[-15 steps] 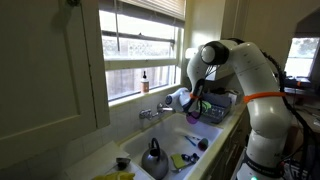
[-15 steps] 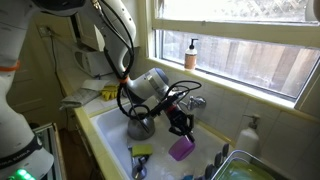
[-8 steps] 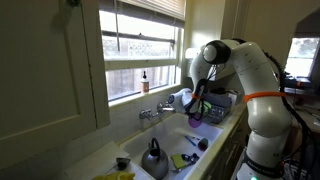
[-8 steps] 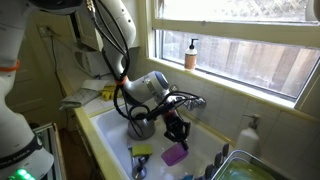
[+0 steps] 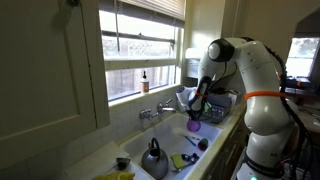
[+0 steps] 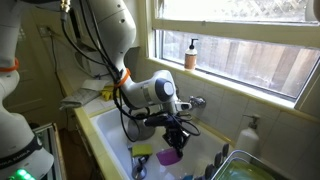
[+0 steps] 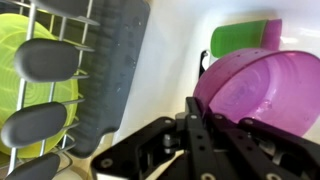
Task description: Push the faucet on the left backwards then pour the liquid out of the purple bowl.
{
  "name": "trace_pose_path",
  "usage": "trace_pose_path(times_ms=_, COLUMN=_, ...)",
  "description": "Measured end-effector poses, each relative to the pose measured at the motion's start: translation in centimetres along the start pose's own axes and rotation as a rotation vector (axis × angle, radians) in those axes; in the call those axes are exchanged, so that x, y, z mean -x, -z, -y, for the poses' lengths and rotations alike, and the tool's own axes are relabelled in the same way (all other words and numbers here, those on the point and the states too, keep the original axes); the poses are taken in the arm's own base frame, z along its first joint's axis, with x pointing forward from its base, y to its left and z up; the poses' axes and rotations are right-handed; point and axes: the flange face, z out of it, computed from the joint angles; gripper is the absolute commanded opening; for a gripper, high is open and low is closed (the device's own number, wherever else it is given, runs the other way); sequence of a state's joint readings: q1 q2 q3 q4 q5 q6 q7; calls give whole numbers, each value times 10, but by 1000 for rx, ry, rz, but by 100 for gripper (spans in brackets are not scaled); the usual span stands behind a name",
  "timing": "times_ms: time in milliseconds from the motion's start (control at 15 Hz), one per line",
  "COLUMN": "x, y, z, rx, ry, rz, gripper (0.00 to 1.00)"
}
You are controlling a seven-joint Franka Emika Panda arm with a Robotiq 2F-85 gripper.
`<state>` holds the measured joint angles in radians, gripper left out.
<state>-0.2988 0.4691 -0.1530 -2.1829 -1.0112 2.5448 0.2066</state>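
Observation:
The purple bowl (image 6: 168,157) hangs tilted, so my gripper must next go down and turn level onto the bare sink bottom below to release the bowl's rim.
My gripper (image 6: 171,142) is shut on the rim of the purple bowl (image 6: 168,157) and holds it tilted above the white sink (image 6: 108,132). In an exterior view the bowl (image 5: 193,126) hangs below the gripper (image 5: 196,112) over the sink's right part. In the wrist view the bowl (image 7: 262,92) fills the right side, with the gripper (image 7: 195,110) clamped on its edge. The chrome faucet (image 5: 155,111) stands at the back of the sink under the window; it also shows behind the arm (image 6: 194,102).
A steel kettle (image 5: 153,160) sits in the sink. A green sponge (image 7: 244,37) lies in the basin. A dish rack (image 7: 95,70) with a yellow-green dish (image 7: 30,60) stands beside the sink. A soap bottle (image 6: 190,55) is on the windowsill.
The gripper has moved down and toward the front of the sink with the bowl, and the wrist has turned, so the bowl hangs lower and less tilted.

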Motion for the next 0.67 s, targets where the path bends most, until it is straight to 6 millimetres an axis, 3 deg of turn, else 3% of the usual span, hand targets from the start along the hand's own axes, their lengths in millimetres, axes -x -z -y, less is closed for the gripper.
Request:
trace_pose_path(times_ms=333, x=4, y=-17, z=0, rx=-195, ry=-166, rz=-126, gripper=1)
trace_pose_path(times_ms=667, x=-8, y=-41, z=15, rx=-372, ry=-316, rz=-244, gripper=1)
